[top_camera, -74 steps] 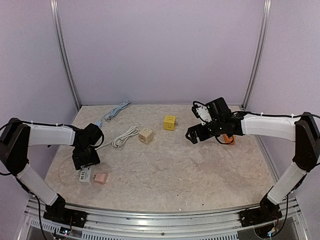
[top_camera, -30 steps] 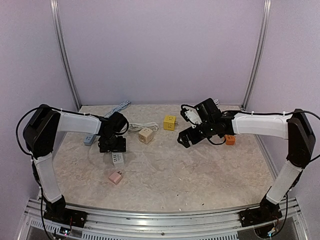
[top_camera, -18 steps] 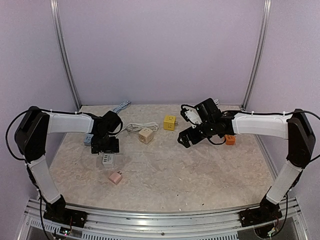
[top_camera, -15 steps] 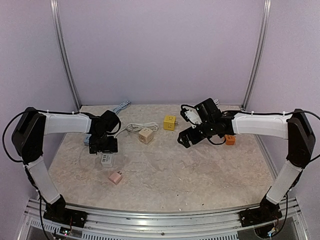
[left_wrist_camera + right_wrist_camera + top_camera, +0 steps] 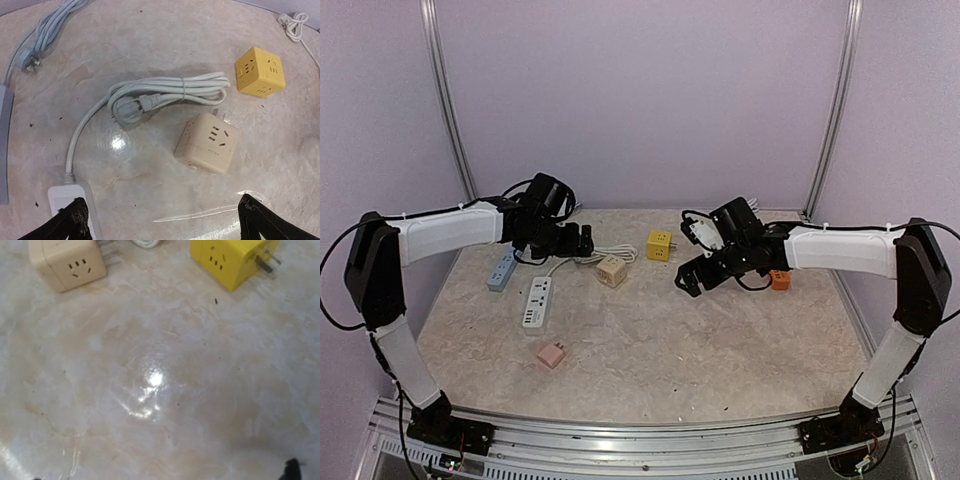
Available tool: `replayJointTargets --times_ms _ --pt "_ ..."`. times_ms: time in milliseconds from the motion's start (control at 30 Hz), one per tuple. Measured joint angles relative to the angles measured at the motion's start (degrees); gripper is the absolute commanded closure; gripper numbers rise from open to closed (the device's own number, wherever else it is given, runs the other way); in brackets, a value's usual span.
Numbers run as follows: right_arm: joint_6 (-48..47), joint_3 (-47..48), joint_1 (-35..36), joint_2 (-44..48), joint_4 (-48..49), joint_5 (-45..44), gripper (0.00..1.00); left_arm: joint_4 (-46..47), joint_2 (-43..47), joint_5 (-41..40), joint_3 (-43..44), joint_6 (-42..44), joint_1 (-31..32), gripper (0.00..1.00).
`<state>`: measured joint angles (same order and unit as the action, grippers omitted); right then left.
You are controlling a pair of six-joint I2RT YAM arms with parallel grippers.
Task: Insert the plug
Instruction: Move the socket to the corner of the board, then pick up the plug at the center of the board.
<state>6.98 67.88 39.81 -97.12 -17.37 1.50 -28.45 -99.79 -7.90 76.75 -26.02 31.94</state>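
Observation:
I need to turn my left gripper and lower it astride the cube, because the beige socket cube (image 5: 611, 271) (image 5: 206, 142) is crooked, below my left gripper and to its right in the top view.
The white power strip (image 5: 537, 302) lies flat at the left, its corner showing in the left wrist view (image 5: 70, 200). Its white cable (image 5: 170, 87) is coiled, and the plug (image 5: 131, 106) lies at the coil's left end. My left gripper (image 5: 575, 240) hovers open above the coil, fingertips (image 5: 75, 220) wide apart with nothing between them. My right gripper (image 5: 688, 280) hangs open over bare table near the centre; only one fingertip (image 5: 292, 470) shows in the right wrist view.
A beige socket cube (image 5: 611, 270) and a yellow socket cube (image 5: 660, 245) sit between the arms. A grey-blue strip (image 5: 502, 270) with its cable lies at the back left, a pink adapter (image 5: 552, 354) near the front, an orange item (image 5: 779, 280) by the right arm.
My left gripper opened off the white power strip, left it on the table, and rose back and to the right over the coiled cable. The right arm has not moved.

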Motion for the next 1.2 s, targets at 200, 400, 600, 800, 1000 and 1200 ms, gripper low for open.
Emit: replayJointTargets --times_ms 200,400,600,800,1000,1200 --pt "0.1 -3.3 -0.1 6.0 0.0 -0.3 0.00 4.6 -9.5 6.5 10.0 11.3 1.2 0.01" --pt "0.4 -7.4 -1.0 14.0 0.0 -0.5 0.00 2.8 -19.3 7.7 19.6 17.8 0.9 0.01" --pt "0.6 -8.3 -1.7 16.4 -0.1 -2.1 0.00 1.0 -24.0 8.4 21.3 20.3 0.9 0.01" --pt "0.8 -9.0 -1.7 16.4 -0.3 -2.6 0.00 -0.9 -25.7 10.0 21.9 21.0 1.0 0.03" --pt "1.2 -9.5 -1.7 16.4 -0.3 -2.6 0.00 -1.0 -26.0 11.1 22.3 21.0 1.0 0.08" --pt "1.2 -9.5 -1.8 16.4 -0.3 -2.6 0.00 -1.7 -26.9 12.7 23.4 20.9 1.1 0.19"
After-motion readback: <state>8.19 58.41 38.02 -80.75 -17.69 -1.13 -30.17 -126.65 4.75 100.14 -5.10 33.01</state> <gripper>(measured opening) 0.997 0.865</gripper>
